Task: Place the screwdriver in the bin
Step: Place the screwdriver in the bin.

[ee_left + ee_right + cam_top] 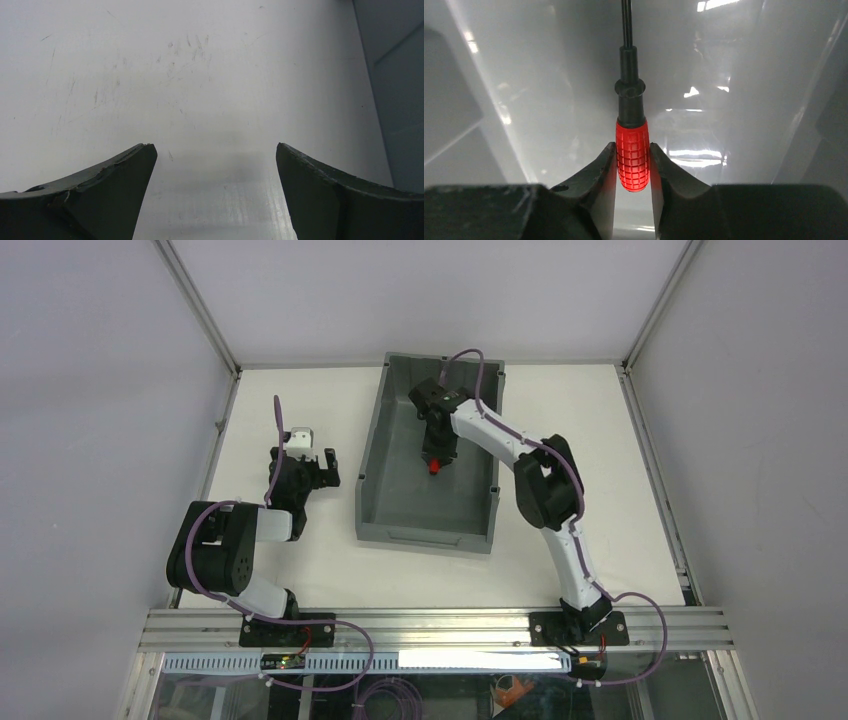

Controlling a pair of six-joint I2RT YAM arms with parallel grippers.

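Observation:
I will next lower the screwdriver (pixel 632 155) with my right gripper toward the bin's bottom below and release the red handle, since it already hangs inside the bin's sides.
The screwdriver (pixel 632 155) has a red gridded handle and a black collar and shaft; my right gripper (pixel 632 148) is shut on the handle, shaft pointing away from the wrist. From above, the right gripper (pixel 437 458) hangs inside the large grey bin (pixel 372 462), and only the red handle (pixel 435 467) shows below the fingers. I cannot tell whether the screwdriver touches the bin floor. My left gripper (pixel 314 466) rests over the white table, left of the bin, open with nothing between its fingers (pixel 125 175).
A grey bin wall (pixel 400 100) runs along the right edge of the left wrist view. White enclosure walls and metal rails (pixel 430 625) border the table. The right arm's purple cable arches over the bin's far rim (pixel 470 358).

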